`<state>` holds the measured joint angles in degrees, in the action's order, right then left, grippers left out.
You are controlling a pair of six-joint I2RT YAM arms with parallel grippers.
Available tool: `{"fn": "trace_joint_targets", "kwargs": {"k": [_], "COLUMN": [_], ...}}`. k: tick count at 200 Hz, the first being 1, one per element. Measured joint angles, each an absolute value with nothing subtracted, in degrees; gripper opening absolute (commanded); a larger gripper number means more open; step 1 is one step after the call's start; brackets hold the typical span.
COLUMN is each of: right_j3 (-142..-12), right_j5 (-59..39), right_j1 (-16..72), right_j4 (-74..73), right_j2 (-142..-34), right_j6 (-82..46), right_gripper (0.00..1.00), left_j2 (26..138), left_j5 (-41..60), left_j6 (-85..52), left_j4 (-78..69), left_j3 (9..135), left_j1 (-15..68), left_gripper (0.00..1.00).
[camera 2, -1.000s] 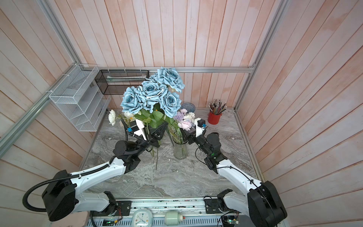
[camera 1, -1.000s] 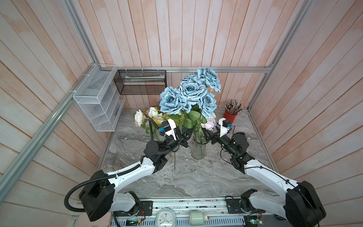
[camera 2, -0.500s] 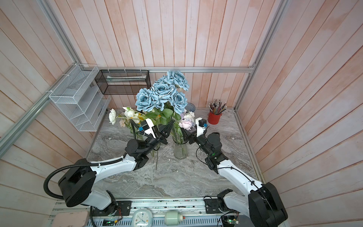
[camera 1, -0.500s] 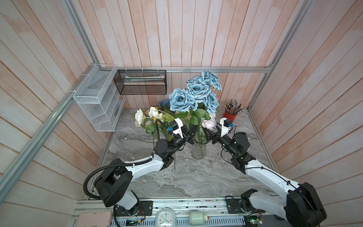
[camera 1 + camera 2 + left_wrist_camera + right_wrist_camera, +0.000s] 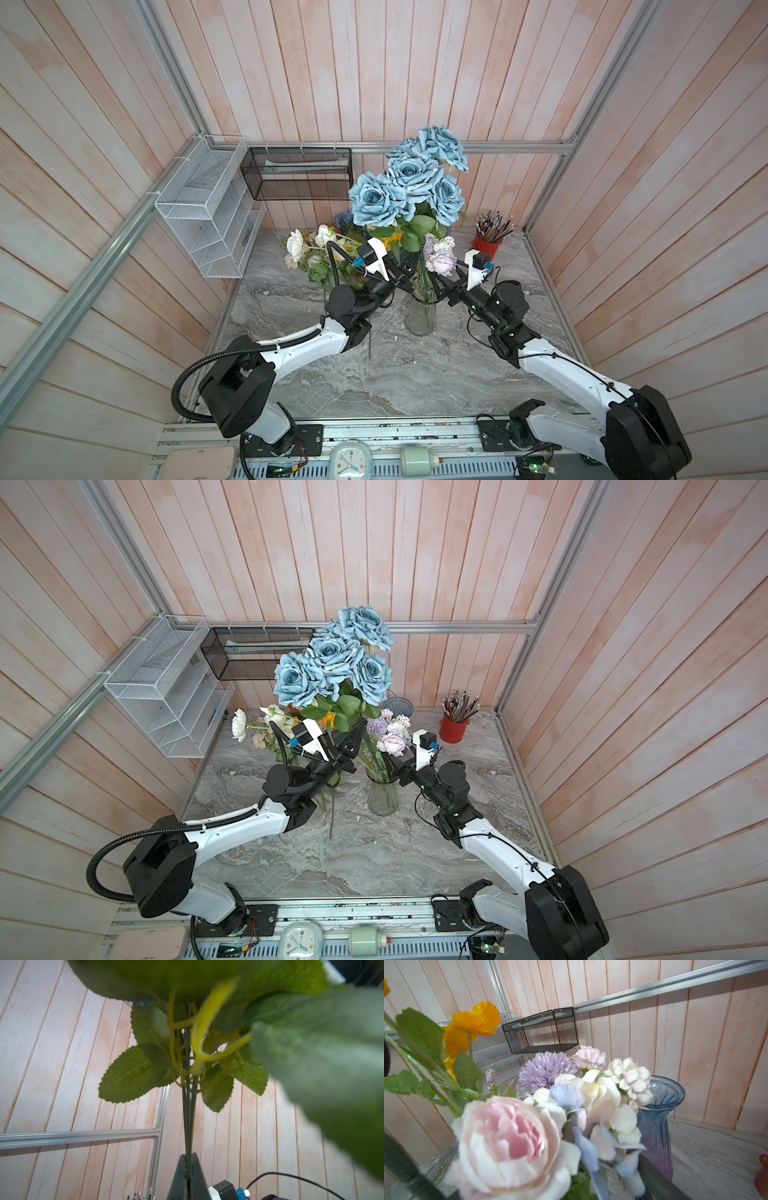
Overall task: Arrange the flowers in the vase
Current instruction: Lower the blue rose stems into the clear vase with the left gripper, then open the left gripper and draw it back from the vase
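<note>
Next, my left gripper moves across and down toward the opening of the clear glass vase (image 5: 382, 798) to release the stems, because the roses are high above it.
In both top views my left gripper (image 5: 405, 270) is shut on the stems of a bunch of dusty-blue roses (image 5: 409, 183), held upright just left of the clear glass vase (image 5: 420, 318). The long stems (image 5: 331, 820) do not yet reach down into the vase. The left wrist view shows the fingertips (image 5: 194, 1160) clamped on the thin green stems (image 5: 188, 1115) under the leaves. A pastel bouquet with a pink rose (image 5: 508, 1142) stands in the vase (image 5: 382, 798). My right gripper (image 5: 515, 1151) is open, with one finger on each side of that bouquet (image 5: 438, 255).
White and orange flowers (image 5: 316, 249) stand behind the left arm. At the back stand a blue glass vase (image 5: 658, 1118) and a red pot of pencils (image 5: 486, 249). A white wire rack (image 5: 208, 224) and a black mesh basket (image 5: 299, 178) hang on the walls.
My left gripper has carried the blue roses to the right, up close to the vase. The right arm has stayed where it was.
</note>
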<state>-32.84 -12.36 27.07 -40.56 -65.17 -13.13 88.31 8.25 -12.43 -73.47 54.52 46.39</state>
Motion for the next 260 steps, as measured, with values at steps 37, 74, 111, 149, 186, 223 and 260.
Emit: {"fn": "trace_joint_targets", "kwargs": {"k": [37,74,111,149,186,223,260], "right_j3": [-32.49,-32.18,-32.08,-32.08,-32.08,-31.90,-30.92], "right_j5": [-12.99,-12.86,-12.29,-11.84,-11.40,-11.20,-10.61], "right_j1": [27.07,27.07,27.05,26.85,26.68,26.44,26.44], "right_j4": [-40.75,-40.73,-40.71,-40.71,-40.49,-40.56,-40.49], "right_j2": [-65.12,-64.69,-64.38,-64.36,-64.25,-64.20,-62.98], "right_j6": [-13.39,-13.37,-13.39,-13.58,-13.58,-14.00,-14.17], "right_gripper": [0.88,0.88,0.88,0.88,0.88,0.88,0.87], "left_j2": [92.68,94.61,94.63,95.26,94.94,91.92,86.50], "left_j5": [8.49,7.62,6.98,5.72,5.43,5.41,4.43], "left_j6": [-10.20,-7.40,-6.20,-7.31,-8.40,-10.83,-15.44], "left_j4": [-75.44,-76.25,-76.55,-77.25,-74.94,-69.17,-61.95], "left_j3": [53.34,48.69,45.91,44.14,43.27,43.16,41.12], "left_j1": [46.65,48.25,49.06,49.21,49.95,50.70,51.20], "left_gripper": [0.00,0.06,0.21,0.49,0.81,1.00,1.00]}}
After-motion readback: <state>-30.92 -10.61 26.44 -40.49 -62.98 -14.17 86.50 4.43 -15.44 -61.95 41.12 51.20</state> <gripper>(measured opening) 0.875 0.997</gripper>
